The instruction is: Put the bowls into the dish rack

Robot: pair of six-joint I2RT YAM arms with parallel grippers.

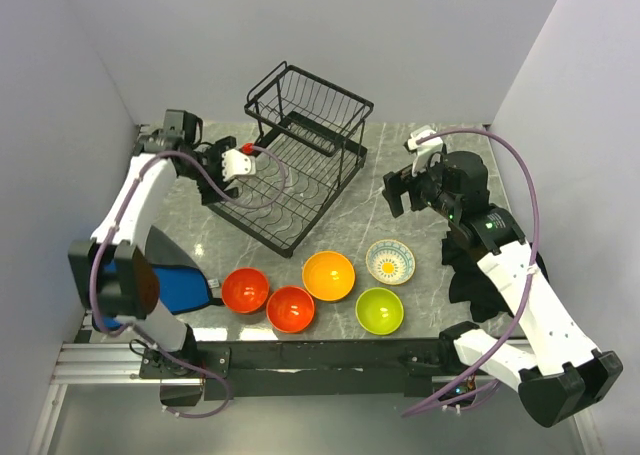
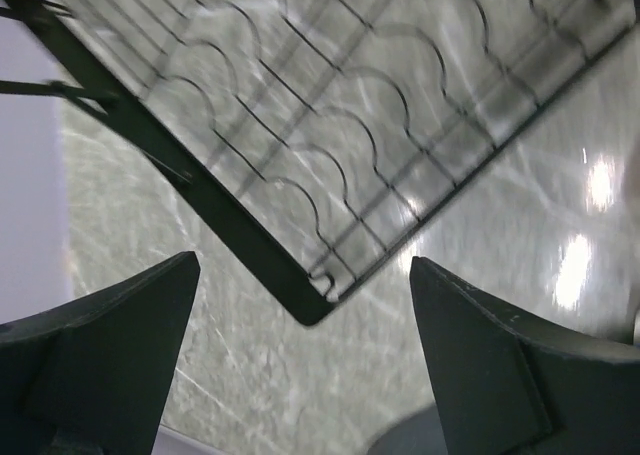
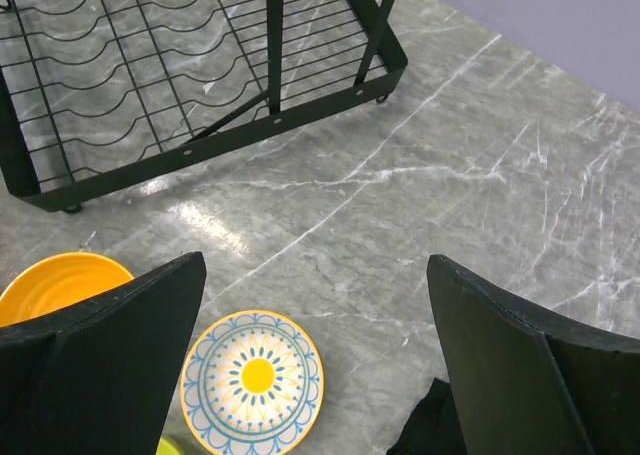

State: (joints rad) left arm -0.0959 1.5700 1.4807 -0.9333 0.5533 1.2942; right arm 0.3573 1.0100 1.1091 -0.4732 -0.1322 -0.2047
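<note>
My left gripper will next move down and to its right in the top view, turning its fingers to go on both sides of the rack's slanted near bar, because the bar is below and that way.
The black wire dish rack stands at the back middle of the table and holds no bowls. In a row at the front lie two red-orange bowls, an orange bowl, a cream patterned bowl and a lime green bowl. My left gripper is open and empty over the rack's left corner. My right gripper is open and empty, above the table right of the rack. The right wrist view shows the patterned bowl and the orange bowl to the left of it.
A blue object lies at the front left, partly hidden by the left arm; I cannot tell whether it is a bowl. A dark cloth lies at the right by the right arm. Walls close in on the left, back and right.
</note>
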